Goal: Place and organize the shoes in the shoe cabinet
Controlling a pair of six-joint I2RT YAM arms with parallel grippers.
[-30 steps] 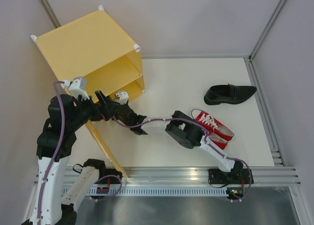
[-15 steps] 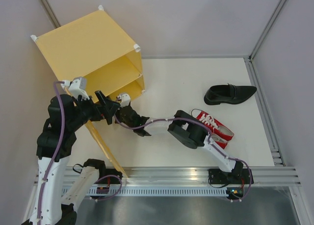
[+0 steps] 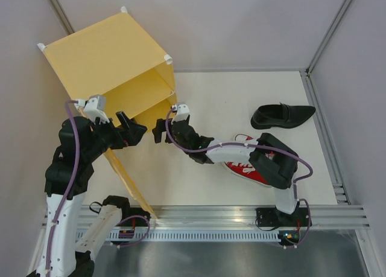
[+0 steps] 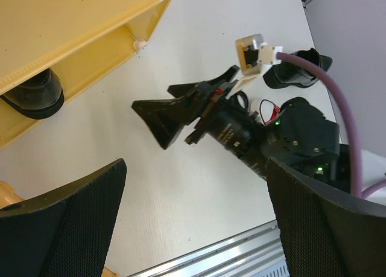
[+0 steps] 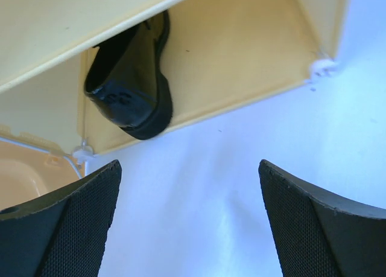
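Observation:
I will swing my right gripper away from the cabinet (image 3: 108,54) to get the other black loafer. Then I will lower it to the side of that loafer, by its heel.
The yellow-orange shoe cabinet (image 3: 108,54) stands at the back left with its door (image 3: 128,181) swung open toward the front. One black loafer (image 5: 129,78) lies in the lower compartment under the shelf, its near end sticking past the front edge; it also shows in the left wrist view (image 4: 33,96). The other black loafer (image 3: 282,116) lies on the table at the right. The red sneakers (image 3: 244,168) lie at front right, partly under the right arm. My right gripper (image 3: 161,131) is open and empty just in front of the cabinet (image 5: 241,47). My left gripper (image 3: 134,131) is open and empty beside it.
The two grippers face each other closely in front of the cabinet opening; the right gripper (image 4: 175,111) fills the middle of the left wrist view. A metal rail (image 3: 241,216) runs along the table's front edge. Walls enclose the table at back and right.
My right gripper has drawn back to the right, away from the cabinet's lower opening. Its elbow has swung right over the red sneakers. The left arm has barely moved.

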